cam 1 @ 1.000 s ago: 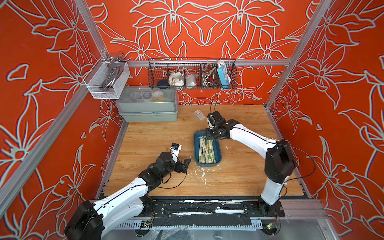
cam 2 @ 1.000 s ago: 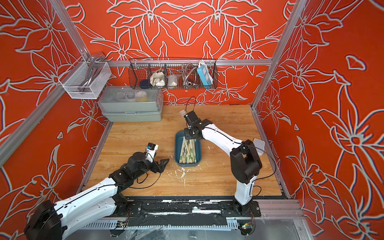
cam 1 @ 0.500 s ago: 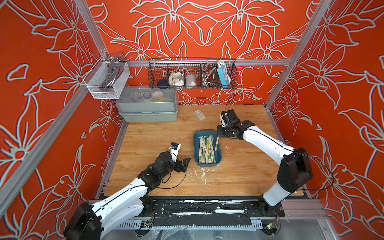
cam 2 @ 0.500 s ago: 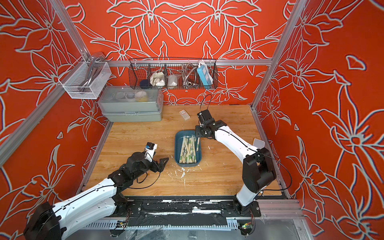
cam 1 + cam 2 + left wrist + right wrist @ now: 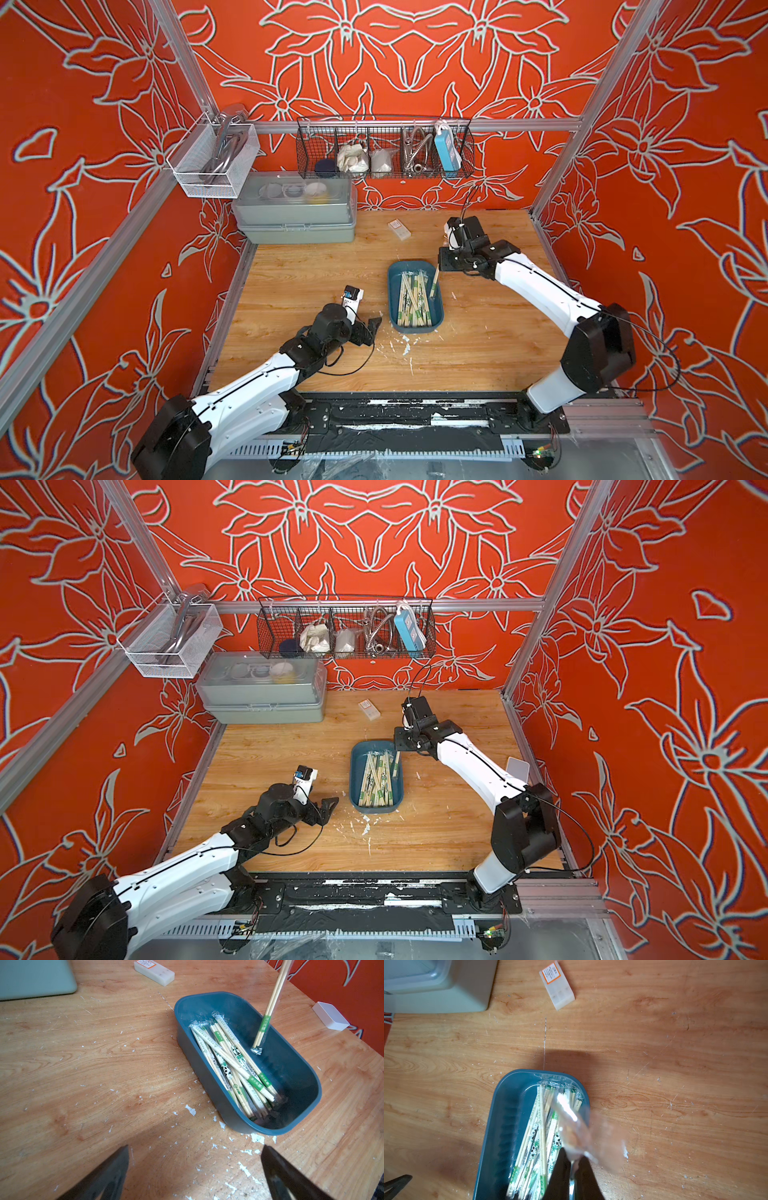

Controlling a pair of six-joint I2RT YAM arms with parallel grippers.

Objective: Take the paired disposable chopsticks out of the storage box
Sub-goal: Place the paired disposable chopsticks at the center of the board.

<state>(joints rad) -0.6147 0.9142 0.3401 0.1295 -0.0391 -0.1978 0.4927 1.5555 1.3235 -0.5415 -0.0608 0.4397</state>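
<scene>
The pair's lower end hangs inside the box, so my right gripper will next lift the pair over the rim of the box. Then it will lower the pair onto the bare tabletop (image 5: 455, 296) (image 5: 616, 1184) beside the box and release it.
The storage box (image 5: 392, 299) (image 5: 355, 779) is a shallow teal tray in the middle of the table, holding several paired disposable chopsticks (image 5: 411, 297) (image 5: 234, 1064) in clear sleeves with green bands. My right gripper (image 5: 440, 266) (image 5: 572, 1157) is shut on the sleeve top of one pair (image 5: 434, 284) (image 5: 270, 1012). That pair hangs steeply, its lower end inside the box's far right part. My left gripper (image 5: 372, 328) (image 5: 194, 1159) stands open and empty over the table, just left of the box's near end.
A grey lidded case (image 5: 297, 212) stands at the back left, with a small white box (image 5: 399, 229) beside it. Another white box (image 5: 517, 766) lies at the right edge. Wire baskets (image 5: 384, 149) hang on the back wall. White flakes (image 5: 405, 345) litter the wood.
My right gripper has closed on one pair and moved right from over the box's far end, raising the pair to hang steeply. The left arm has not moved.
</scene>
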